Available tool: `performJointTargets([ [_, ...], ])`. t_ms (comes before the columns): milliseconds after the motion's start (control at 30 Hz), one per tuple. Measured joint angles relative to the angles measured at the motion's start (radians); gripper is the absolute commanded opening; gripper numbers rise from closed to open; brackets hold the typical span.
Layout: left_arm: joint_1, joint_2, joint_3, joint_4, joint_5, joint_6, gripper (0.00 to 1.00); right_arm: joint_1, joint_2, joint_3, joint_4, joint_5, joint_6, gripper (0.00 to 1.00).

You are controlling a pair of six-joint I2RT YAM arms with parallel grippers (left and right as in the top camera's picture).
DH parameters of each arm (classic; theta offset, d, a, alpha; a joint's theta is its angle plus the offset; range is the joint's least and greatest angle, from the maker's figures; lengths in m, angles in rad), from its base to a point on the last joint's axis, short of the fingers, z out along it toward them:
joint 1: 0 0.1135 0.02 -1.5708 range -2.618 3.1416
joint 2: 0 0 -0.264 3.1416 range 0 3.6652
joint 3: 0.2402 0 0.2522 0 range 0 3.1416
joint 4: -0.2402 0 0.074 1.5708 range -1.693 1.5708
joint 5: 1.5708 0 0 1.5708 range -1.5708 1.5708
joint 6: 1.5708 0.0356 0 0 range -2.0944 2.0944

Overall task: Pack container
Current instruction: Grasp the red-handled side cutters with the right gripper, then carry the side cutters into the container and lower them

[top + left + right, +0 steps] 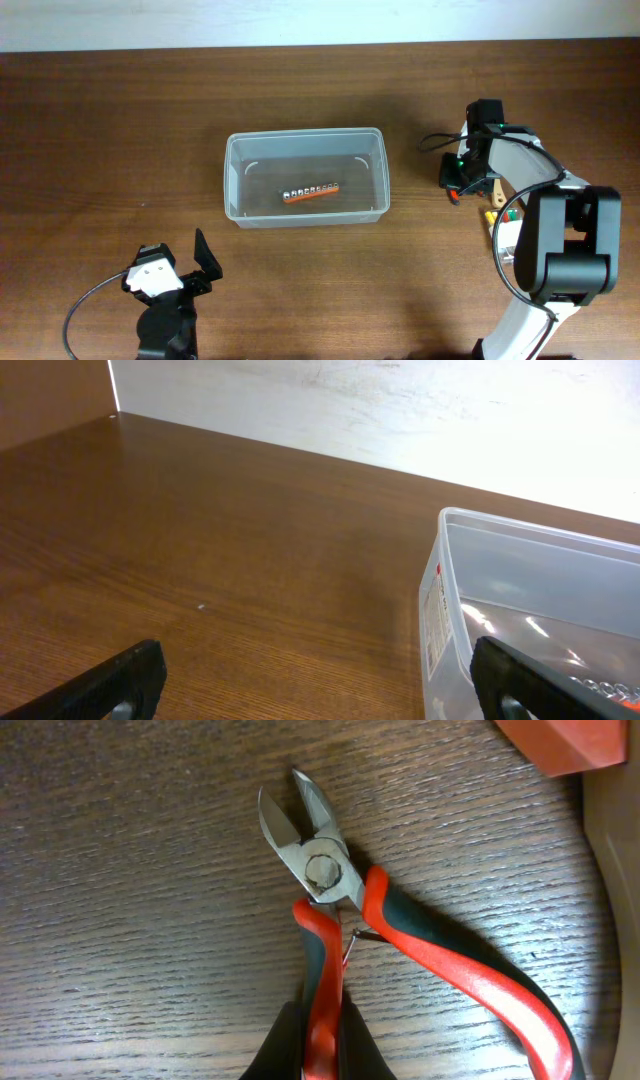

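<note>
The right gripper lifts, moves over and lowers the cutters toward the container's bottom to release them next, since the bottom lies to the gripper's left in the overhead view.
The large clear plastic container (305,212) stands at the table's middle and holds a small orange strip of bits (311,193). Its near corner shows in the left wrist view (445,610). My left gripper (195,268) is open and empty, raised at the front left, short of the container. My right gripper (462,183) is to the right of the container and is shut on one handle of red-and-dark side cutters (330,880), which lie on the wood with jaws slightly apart. The gripper's fingertips (322,1035) clamp the left handle.
Small tools lie just right of my right gripper: a wooden-handled item (497,193) and yellow, green and white pieces (505,222). An orange object (570,742) and a tan wooden handle (610,890) show at the right wrist view's right edge.
</note>
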Motion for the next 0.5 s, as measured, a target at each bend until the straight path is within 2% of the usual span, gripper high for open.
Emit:
performJointTargets([
  [233,0.000,0.000,0.000,0.000,0.000,0.000,0.99,0.000,0.000,0.068,-0.079,-0.026,-0.024,0.04],
  [500,0.000,0.000,0.000,0.000,0.000,0.000,0.99,0.016,-0.002,0.484,-0.262,-0.058,-0.151,0.04],
])
